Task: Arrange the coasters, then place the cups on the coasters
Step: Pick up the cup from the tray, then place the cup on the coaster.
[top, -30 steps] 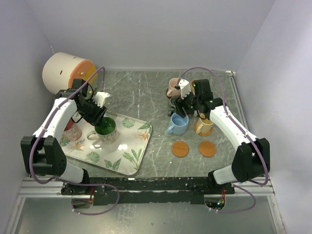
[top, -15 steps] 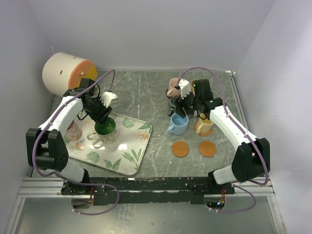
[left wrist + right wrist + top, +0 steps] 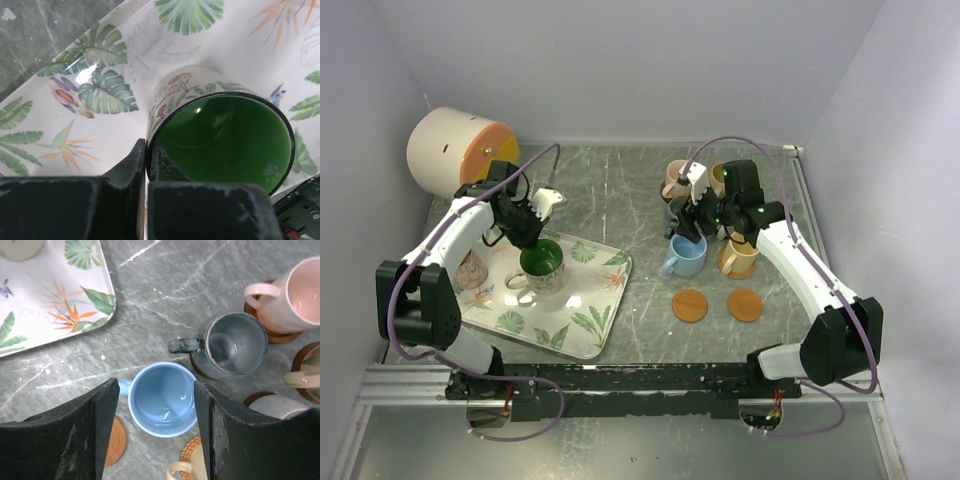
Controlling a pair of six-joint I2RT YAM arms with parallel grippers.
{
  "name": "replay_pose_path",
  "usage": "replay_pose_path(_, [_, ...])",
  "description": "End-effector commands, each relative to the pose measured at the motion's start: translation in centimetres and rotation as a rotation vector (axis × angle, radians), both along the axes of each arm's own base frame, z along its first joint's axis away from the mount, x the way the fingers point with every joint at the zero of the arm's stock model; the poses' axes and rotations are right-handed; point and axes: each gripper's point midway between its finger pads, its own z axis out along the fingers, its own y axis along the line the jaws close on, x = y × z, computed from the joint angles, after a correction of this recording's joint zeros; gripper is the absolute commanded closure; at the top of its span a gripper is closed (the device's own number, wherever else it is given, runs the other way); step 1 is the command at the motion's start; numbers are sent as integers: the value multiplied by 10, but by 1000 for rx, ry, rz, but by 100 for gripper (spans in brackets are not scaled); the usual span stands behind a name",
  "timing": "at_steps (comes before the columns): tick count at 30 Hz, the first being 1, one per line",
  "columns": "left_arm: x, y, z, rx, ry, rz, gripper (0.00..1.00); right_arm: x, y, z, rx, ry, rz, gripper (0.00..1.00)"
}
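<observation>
Next, my left gripper lifts the green-lined cup to the right in the top view, across to the bare coaster farther from the tray, then lowers and releases it.
A green-lined cup (image 3: 542,262) (image 3: 225,140) with a floral outside stands on the leaf-print tray (image 3: 588,330). My left gripper (image 3: 532,242) (image 3: 146,162) is shut on its near rim, one finger inside and one outside. My right gripper (image 3: 692,226) (image 3: 156,395) hangs open over the light blue cup (image 3: 687,256) (image 3: 162,399), a finger on each side, apart from it. Two bare coasters (image 3: 690,305) (image 3: 746,305) lie in front. Pink (image 3: 300,295) and dark grey (image 3: 235,342) cups sit on coasters behind.
A big white-and-orange cylinder (image 3: 455,148) lies at the back left. A red-patterned cup (image 3: 470,268) stands on the tray's left side, partly behind my left arm. A cream-yellow cup (image 3: 740,260) sits on a woven coaster (image 3: 192,450) right of the blue cup.
My left gripper has closed onto the green cup's rim after shifting slightly over the tray. The right gripper stays open above the blue cup.
</observation>
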Motion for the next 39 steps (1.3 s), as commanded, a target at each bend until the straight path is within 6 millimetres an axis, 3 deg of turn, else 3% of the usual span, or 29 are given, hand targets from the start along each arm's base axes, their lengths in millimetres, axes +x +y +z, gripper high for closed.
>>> replay_pose_path(1, [7, -31, 26, -116, -29, 36, 93, -3, 13, 33, 50, -44, 79, 39])
replay_pose_path(6, [12, -62, 74, -210, -103, 70, 93, -6, 21, 50, 124, -53, 72, 40])
replay_pose_path(11, [14, -115, 124, -310, -177, 36, 93, 9, 11, 73, 147, -105, -60, 40])
replay_pose_path(14, [3, -154, 141, -362, -162, -5, 93, 25, -11, 82, 129, -139, -214, 40])
replay_pose_path(18, [-12, -198, 156, -427, -185, -58, 93, 46, -67, 82, 158, -98, -467, 40])
replay_pose_path(22, [-38, -245, 157, -411, -204, -155, 93, 58, -124, 68, 177, -5, -657, 40])
replay_pose_path(28, [-72, -315, 164, -416, -226, -246, 93, 52, -158, 55, 148, 25, -758, 40])
replay_pose_path(30, [-76, -331, 162, -400, -236, -236, 93, 44, -159, 55, 139, 42, -731, 41])
replay_pose_path(33, [-65, -345, 161, -415, -255, -171, 93, 26, -143, 58, 151, 66, -618, 42])
replay_pose_path(36, [-55, -355, 171, -478, -281, -114, 93, 11, -132, 62, 166, 64, -552, 42])
replay_pose_path(39, [-52, -367, 186, -532, -274, -95, 93, 6, -139, 64, 143, 45, -585, 42])
